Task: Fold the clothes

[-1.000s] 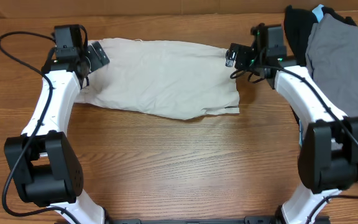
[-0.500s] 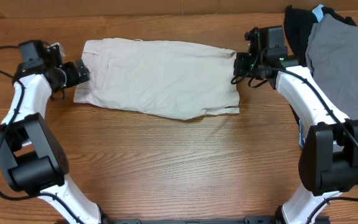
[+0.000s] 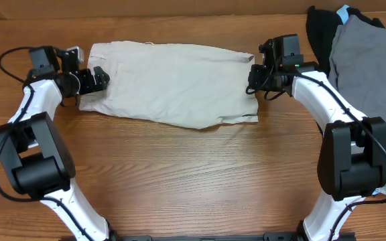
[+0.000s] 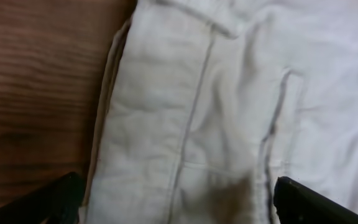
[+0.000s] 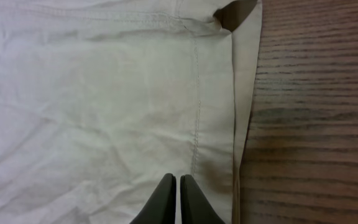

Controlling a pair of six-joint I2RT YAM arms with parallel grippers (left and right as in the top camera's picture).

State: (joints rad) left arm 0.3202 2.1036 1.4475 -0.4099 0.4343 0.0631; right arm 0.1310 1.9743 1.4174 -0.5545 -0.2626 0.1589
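I should next lower my left gripper onto the seamed piece of cloth at the shorts' end (image 4: 154, 179) and close its fingers on the cloth, because they are already on both sides of that piece.
The clothes (image 3: 173, 84), a pair of light beige shorts, lie flat across the back of the wooden table. My left gripper (image 3: 98, 78) hovers at their left end. In the left wrist view the left gripper (image 4: 179, 208) is open wide, with its fingers (image 4: 64, 199) spread over seamed beige cloth (image 4: 229, 112). My right gripper (image 3: 252, 69) sits at the shorts' right end. From the right wrist view the right gripper (image 5: 177, 186) is shut, its tips together over the cloth (image 5: 104, 112) just inside the hem. The cloth there lies flat and no pinched fold shows.
A grey garment (image 3: 367, 60) and a black garment (image 3: 320, 30) are piled at the back right, beside the right arm. Bare wood (image 3: 193, 181) stretches in front of the shorts. Bare table (image 5: 316, 124) shows right of the hem.
The right gripper shut at the shorts' right end and shifted slightly. The left arm came down at the shorts' left end, still open.
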